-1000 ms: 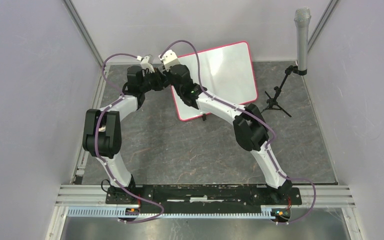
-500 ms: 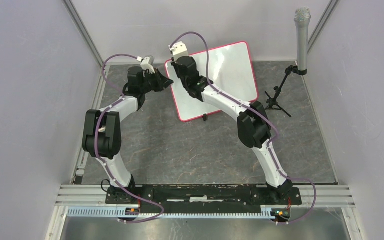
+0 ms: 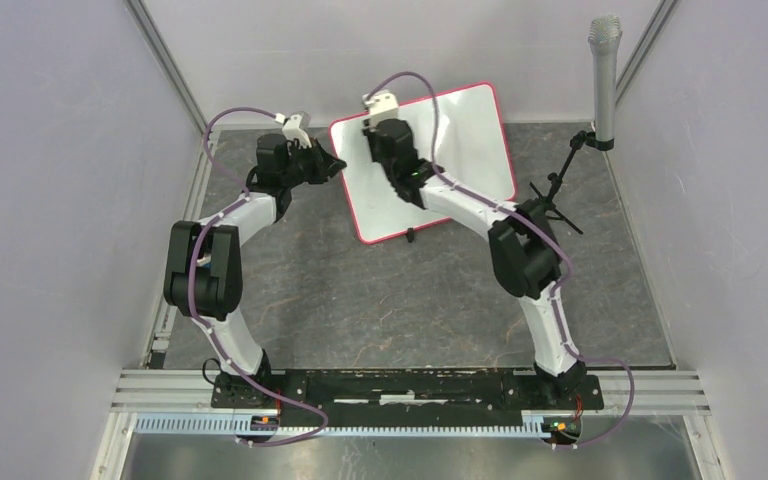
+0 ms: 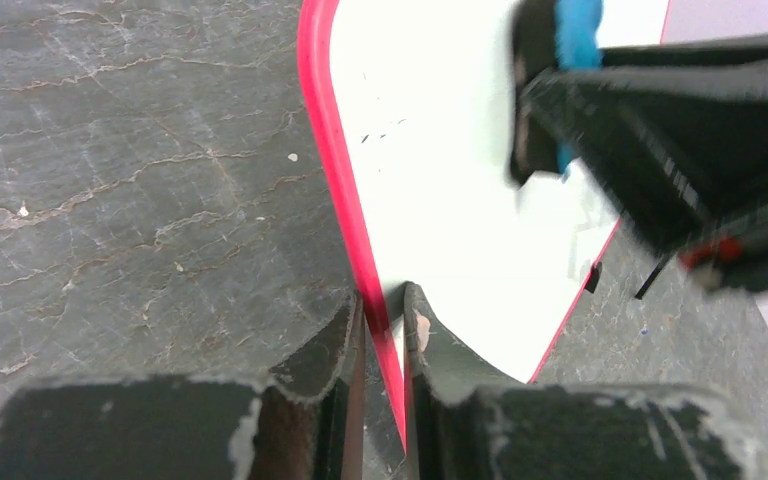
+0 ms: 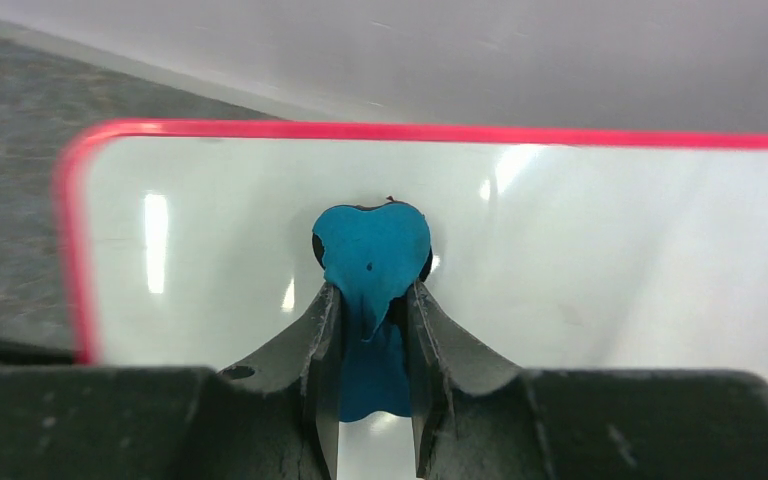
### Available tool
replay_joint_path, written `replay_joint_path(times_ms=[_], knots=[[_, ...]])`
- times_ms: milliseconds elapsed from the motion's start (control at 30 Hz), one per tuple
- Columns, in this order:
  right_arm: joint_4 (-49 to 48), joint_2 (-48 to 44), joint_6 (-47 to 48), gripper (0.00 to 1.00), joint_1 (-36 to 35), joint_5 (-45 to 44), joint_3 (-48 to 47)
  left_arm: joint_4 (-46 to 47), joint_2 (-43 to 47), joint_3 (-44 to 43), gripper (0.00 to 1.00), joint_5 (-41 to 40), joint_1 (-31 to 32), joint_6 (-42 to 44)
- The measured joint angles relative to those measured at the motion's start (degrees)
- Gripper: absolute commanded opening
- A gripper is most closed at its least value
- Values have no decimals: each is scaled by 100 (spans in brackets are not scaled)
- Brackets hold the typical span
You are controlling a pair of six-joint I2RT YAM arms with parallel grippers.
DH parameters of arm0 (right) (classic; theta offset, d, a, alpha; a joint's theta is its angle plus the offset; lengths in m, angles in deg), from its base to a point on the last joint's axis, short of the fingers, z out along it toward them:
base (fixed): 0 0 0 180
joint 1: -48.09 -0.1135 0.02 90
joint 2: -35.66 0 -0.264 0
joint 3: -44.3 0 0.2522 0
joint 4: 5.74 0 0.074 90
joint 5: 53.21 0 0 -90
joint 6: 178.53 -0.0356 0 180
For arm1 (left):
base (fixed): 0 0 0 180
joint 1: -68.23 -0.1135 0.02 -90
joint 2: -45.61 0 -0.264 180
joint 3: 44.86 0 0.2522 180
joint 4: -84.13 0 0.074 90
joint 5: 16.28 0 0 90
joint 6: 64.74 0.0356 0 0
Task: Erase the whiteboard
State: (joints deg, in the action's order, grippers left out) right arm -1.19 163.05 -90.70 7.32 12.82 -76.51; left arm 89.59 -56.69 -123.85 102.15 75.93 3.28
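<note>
The eraser in my right gripper sweeps across the whiteboard next, back and down onto the tabletop before the whiteboard's near edge (image 3: 447, 292). It is released there because that part lies bare.
The whiteboard (image 3: 460, 140), glossy white with a pink-red frame, lies at the back middle of the table. My left gripper (image 3: 335, 165) is shut on its left frame edge (image 4: 345, 200); the red rim runs between the fingers (image 4: 420, 330). My right gripper (image 3: 388, 140) is over the board's upper left part, shut on a blue-and-black eraser (image 5: 372, 255) that is held just above the white surface (image 5: 610, 250). The eraser also shows in the left wrist view (image 4: 575, 40). A few tiny black specks (image 4: 380, 132) show on the board near the left edge.
A microphone (image 3: 605, 75) on a small black tripod (image 3: 555, 200) stands at the back right, close to the board's right edge. Grey walls enclose the dark stone-patterned table (image 3: 360, 300). The arm bases sit on a rail (image 3: 400, 390) at the near edge.
My right gripper has moved with the eraser from the board's left edge rightwards and farther back across the white surface. The left gripper has kept its hold on the frame.
</note>
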Motion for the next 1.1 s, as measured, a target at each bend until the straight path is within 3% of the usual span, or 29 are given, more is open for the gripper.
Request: replay_joint_path(times_ms=[300, 500, 633, 833, 967, 1100], knots=[[-470, -1097, -420, 1, 1585, -173, 2157, 0, 0, 0, 2, 26, 7, 26], [-374, -2236, -422, 1, 1432, -361, 3821, -20, 13, 0, 4, 52, 4, 107], [-249, -3038, -452, 1, 1036, -269, 4677, -39, 35, 0, 19, 48, 4, 116], [-114, -3884, -555, 2, 597, 101, 5810, -87, 92, 0, 60, -13, 11, 166], [284, -4044, -575, 4, 133, 264, 6437, -175, 227, 0, 75, -96, 9, 216], [726, -4312, -662, 26, -330, 481, 7014, -323, 479, 0, 82, -173, 9, 216]])
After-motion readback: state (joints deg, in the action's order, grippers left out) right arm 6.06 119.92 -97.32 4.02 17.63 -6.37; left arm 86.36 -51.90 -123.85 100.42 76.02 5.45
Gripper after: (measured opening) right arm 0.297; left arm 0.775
